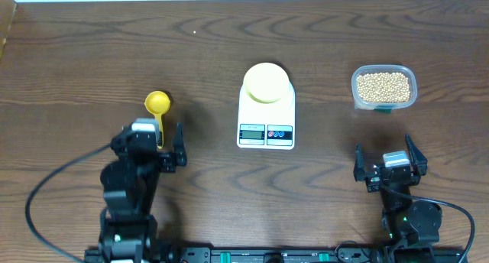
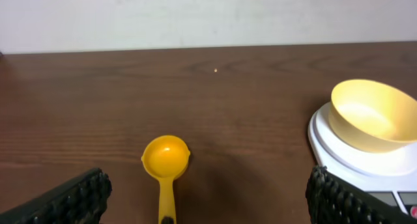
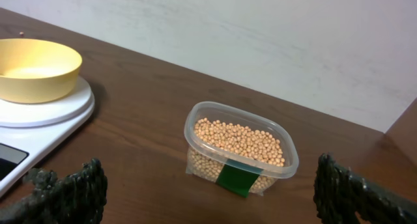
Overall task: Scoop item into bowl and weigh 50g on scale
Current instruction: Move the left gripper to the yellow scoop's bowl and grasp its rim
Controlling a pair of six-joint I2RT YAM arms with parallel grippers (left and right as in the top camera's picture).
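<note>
The cup lies beyond my fingers, so my left gripper will next move outward, tilt down and lower onto the scoop's rim facing away from the scale.
A pale-yellow bowl (image 1: 266, 82) (image 2: 373, 114) (image 3: 36, 69) stands empty on the white scale (image 1: 266, 119) (image 2: 339, 152) (image 3: 52, 113) at mid-table. Tan beans (image 1: 383, 86) (image 3: 239, 140) fill a clear tub (image 1: 384, 88) (image 3: 240, 151) at the right. A bright-yellow scoop (image 1: 158, 106) (image 2: 166, 162) lies left of the scale, handle toward me. My left gripper (image 1: 159, 141) (image 2: 208, 201) is open, high over the scoop's handle end, touching nothing. My right gripper (image 1: 388, 157) (image 3: 212, 191) is open and empty, just in front of the tub.
The brown wooden table (image 1: 92, 49) ends at a pale wall (image 2: 195, 15) behind. A green label (image 3: 237, 178) marks the tub's near side. The table's left edge (image 1: 6, 34) shows at the far left.
</note>
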